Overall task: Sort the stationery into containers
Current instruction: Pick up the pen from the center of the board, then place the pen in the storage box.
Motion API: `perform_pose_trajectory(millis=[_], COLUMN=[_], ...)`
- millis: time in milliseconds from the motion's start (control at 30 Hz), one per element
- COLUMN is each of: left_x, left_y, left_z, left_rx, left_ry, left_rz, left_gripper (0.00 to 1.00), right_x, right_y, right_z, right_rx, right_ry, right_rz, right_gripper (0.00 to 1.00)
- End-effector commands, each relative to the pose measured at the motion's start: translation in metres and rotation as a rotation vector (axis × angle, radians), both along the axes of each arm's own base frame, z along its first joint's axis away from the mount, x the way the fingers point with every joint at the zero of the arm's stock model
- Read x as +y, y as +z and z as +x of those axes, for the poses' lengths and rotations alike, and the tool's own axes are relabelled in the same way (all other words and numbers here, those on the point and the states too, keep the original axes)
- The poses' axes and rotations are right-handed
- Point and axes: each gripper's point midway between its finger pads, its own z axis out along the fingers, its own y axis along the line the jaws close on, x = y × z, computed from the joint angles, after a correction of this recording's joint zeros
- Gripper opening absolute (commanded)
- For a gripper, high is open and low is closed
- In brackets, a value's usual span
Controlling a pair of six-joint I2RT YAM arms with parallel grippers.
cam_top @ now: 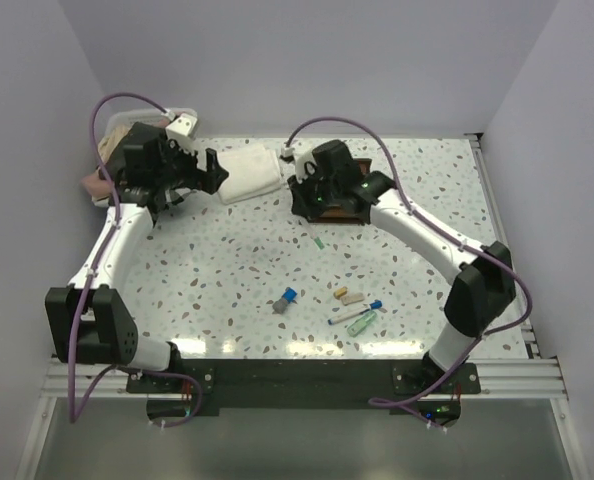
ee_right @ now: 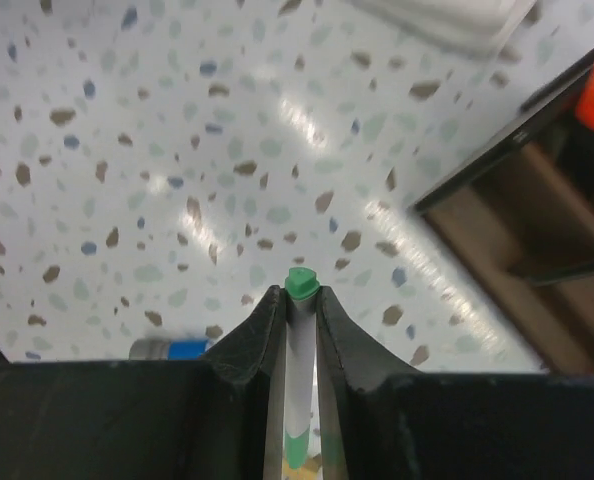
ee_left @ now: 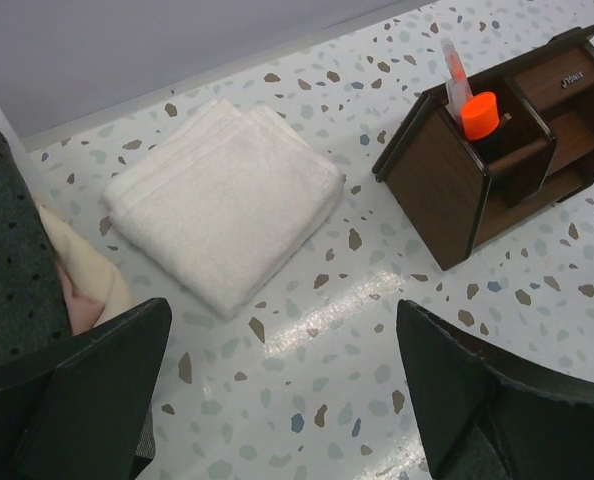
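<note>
My right gripper moves outward over the organiser section next, tilting the white pen upright beside the highlighter (ee_left: 480, 115) and red-tipped pen, which stand upright in it.
My right gripper (ee_right: 299, 300) is shut on a thin white pen (ee_right: 299, 370) whose green end (ee_right: 299, 281) pokes out past the fingertips. In the top view that gripper (cam_top: 312, 205) hangs at the front left corner of the dark brown organiser (cam_top: 355, 208). The organiser (ee_left: 447, 190) holds an orange-capped highlighter (ee_left: 480, 115) and a thin red-tipped pen (ee_left: 454, 70) upright in one section. On the table near the front lie a blue-capped marker (cam_top: 285, 300), a tan bit (cam_top: 350, 296), a blue pen (cam_top: 354, 314) and a green piece (cam_top: 363, 322). My left gripper (ee_left: 282, 390) is open over bare table.
A folded white cloth (cam_top: 249, 172) lies left of the organiser, close to my left gripper (cam_top: 212, 170). A white bin with clothes (cam_top: 127, 140) stands at the back left corner. A small green-white bit (cam_top: 319, 241) shows just in front of my right gripper. Walls close in the table on three sides.
</note>
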Motion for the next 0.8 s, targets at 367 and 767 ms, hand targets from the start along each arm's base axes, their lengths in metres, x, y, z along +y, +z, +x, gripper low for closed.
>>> perform_pose_trajectory(millis=[367,767], left_x=[-0.007,-0.014], left_y=[0.010,0.004], left_z=[0.052,0.063], left_rx=[-0.025,0.009], left_ry=[-0.065,-0.088], left_rz=[-0.002,0.038], left_gripper=[1.00,1.00], right_x=[-0.030,-0.029], right_y=[0.146,0.113], right_z=[0.133,0.187], right_rx=[-0.625,-0.617], right_ry=[-0.129,-0.181], right_rz=[0.446,0.475], right_gripper=[0.00,0.00])
